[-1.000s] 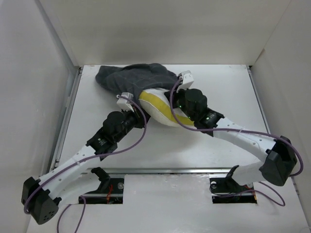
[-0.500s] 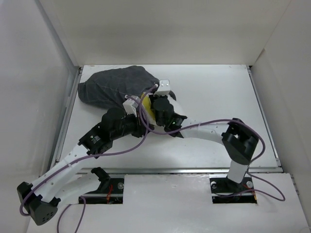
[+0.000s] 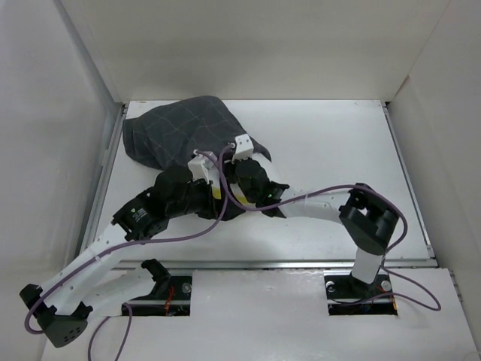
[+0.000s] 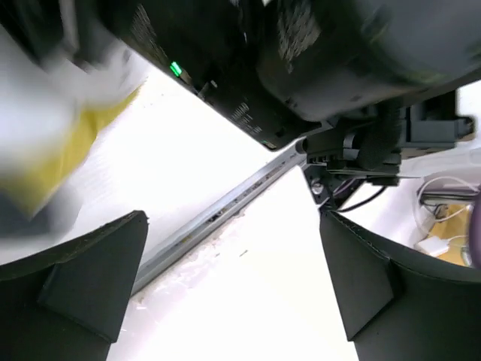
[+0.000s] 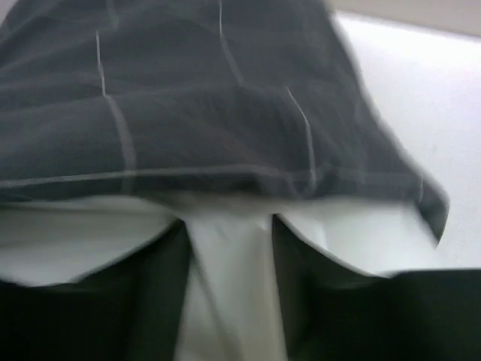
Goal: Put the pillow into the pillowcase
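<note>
My left gripper is to move outward and toward the right in the top view, onto the pillowcase's hem corner [image 3: 264,153], because that corner hangs free there.
The charcoal pillowcase [image 3: 180,131] with its pale grid lies bunched at the table's back left. It leaves a large white part of the pillow uncovered; a sliver of yellow edge [image 3: 216,194] shows under the two wrists. In the right wrist view the pillowcase hem [image 5: 210,135] hangs over white pillow cloth [image 5: 75,233]. My right gripper [image 5: 228,226] has its fingers apart, with that white cloth lying between them. My left gripper [image 4: 233,218] stands wide open over bare table with nothing between its fingers. The pillow's yellow piping [image 4: 56,162] is a blur at its left.
White walls close in the table at the left [image 3: 83,135], back and right. A metal rail [image 3: 263,264] runs along the near edge, also seen in the left wrist view [image 4: 218,214]. The right arm's black body [image 4: 316,68] is right beside the left gripper.
Both grippers were shut and have opened. The right wrist moved left toward the pillowcase. The pillow's white and yellow end, exposed a second ago, is now largely hidden by the arms but still outside the pillowcase.
</note>
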`<state>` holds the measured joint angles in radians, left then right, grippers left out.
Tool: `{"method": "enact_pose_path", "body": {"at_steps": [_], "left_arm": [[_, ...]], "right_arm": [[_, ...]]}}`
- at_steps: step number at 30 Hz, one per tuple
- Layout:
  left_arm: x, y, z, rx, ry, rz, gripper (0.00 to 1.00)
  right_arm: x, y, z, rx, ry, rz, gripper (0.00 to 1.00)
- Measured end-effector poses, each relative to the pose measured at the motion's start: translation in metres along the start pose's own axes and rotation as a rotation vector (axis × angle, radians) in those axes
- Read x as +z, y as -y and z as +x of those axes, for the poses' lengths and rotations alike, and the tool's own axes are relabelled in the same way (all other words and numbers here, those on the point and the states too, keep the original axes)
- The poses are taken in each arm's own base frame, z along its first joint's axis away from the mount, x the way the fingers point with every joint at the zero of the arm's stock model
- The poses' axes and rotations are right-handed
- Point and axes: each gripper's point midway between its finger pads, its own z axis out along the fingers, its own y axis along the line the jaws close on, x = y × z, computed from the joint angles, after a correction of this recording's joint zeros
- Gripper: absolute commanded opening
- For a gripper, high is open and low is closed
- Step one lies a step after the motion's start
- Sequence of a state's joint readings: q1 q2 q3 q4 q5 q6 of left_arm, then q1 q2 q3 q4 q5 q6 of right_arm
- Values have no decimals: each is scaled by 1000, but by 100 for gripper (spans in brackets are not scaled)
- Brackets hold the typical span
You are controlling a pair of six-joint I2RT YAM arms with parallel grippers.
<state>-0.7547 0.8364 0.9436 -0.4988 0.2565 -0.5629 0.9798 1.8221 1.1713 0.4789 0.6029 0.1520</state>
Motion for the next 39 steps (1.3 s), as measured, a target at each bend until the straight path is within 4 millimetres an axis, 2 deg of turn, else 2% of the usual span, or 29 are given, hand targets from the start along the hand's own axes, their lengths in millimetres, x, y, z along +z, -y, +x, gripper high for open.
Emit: {"method": "enact_pose_path", "body": {"at_steps": [1, 4, 5, 9, 12, 14, 16, 19, 20, 22, 26, 30, 34, 35, 38, 39], "left_arm": [[-3, 2, -1, -1, 0, -4, 100], [-10, 8, -13, -3, 31, -19, 100], [-12, 8, -18, -1, 49, -28, 100], [-19, 4, -45, 3, 147, -105, 100], [-10, -14, -57, -2, 185, -211, 100], [2, -31, -63, -10, 190, -295, 100], [20, -47, -67, -12, 174, -375, 100], [59, -73, -72, 6, 113, -496, 100], [72, -80, -73, 19, 90, -528, 100], [97, -94, -75, 51, 49, -589, 100], [138, -112, -88, 107, 15, -700, 99], [167, -124, -117, 163, 51, -820, 99], [193, -135, -137, 236, 54, -894, 92], [208, -138, -145, 251, 58, -904, 86], [230, -151, -152, 295, 42, -940, 66], [234, -155, -154, 307, 37, -947, 50]], "right_arm": [[-8, -1, 10, -23, -33, -40, 72], [-32, 6, 33, -84, -130, -115, 77], [-39, 10, 36, -92, -155, -125, 87], [-53, 24, 20, -65, -183, -142, 89], [-50, 47, 11, 1, -205, -111, 89], [-40, 78, 14, 58, -239, -61, 89], [-30, 120, 21, 120, -280, 13, 89], [-20, 184, 32, 214, -332, 113, 89], [-19, 201, 35, 238, -341, 141, 89], [-19, 222, 38, 271, -355, 168, 87], [-14, 221, 52, 294, -397, 120, 86], [-13, 205, 77, 294, -476, 20, 86], [-19, 192, 86, 299, -488, -64, 87], [-20, 190, 88, 305, -485, -87, 87], [-27, 188, 99, 338, -506, -123, 87], [-29, 188, 102, 351, -513, -130, 87]]}}
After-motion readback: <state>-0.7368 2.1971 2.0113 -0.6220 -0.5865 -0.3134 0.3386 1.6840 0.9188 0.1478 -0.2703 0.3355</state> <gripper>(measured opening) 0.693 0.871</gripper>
